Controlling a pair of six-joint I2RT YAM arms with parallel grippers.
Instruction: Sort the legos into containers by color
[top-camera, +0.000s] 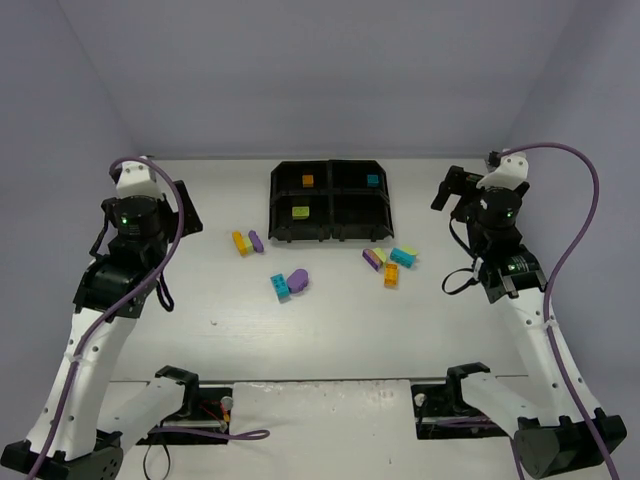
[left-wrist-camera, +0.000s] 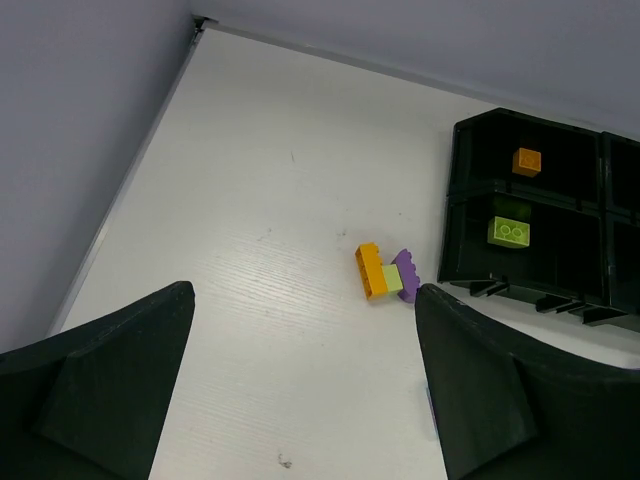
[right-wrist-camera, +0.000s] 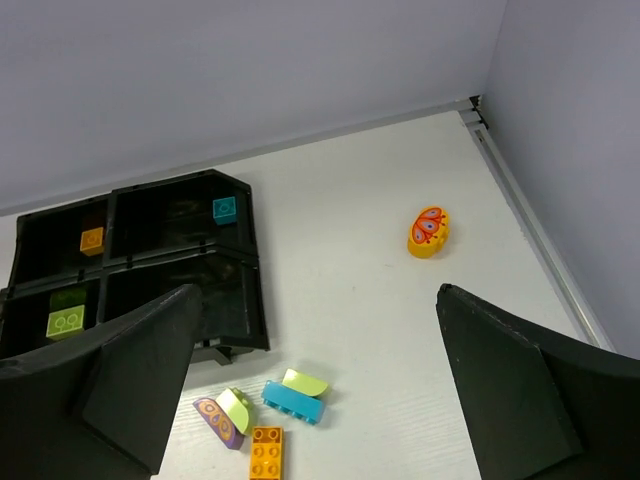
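Note:
The orange oval piece lies clear of the other legos. I will move my right gripper down toward it until the open fingers are on both sides of its butterfly-printed body (right-wrist-camera: 428, 232).
The black four-compartment tray (top-camera: 330, 200) sits at the back centre. It holds an orange brick (top-camera: 308, 181), a teal brick (top-camera: 373, 181) and a yellow-green brick (top-camera: 300, 212). Loose legos lie in front of it: an orange brick (top-camera: 241, 243) with a purple one (top-camera: 256, 240), a teal brick (top-camera: 280, 287) beside a rounded purple one (top-camera: 298, 279), and a right cluster of purple (top-camera: 372, 259), teal (top-camera: 402, 257) and orange (top-camera: 391, 275). My left gripper (left-wrist-camera: 300, 400) and my right gripper (right-wrist-camera: 315, 400) are both open, empty and raised above the table.
An orange oval piece with a butterfly print (right-wrist-camera: 428, 232) lies near the table's right edge, apart from the others. In the left wrist view the tray (left-wrist-camera: 560, 240) is at the right and the table's left edge runs along the wall. Grey walls enclose the table.

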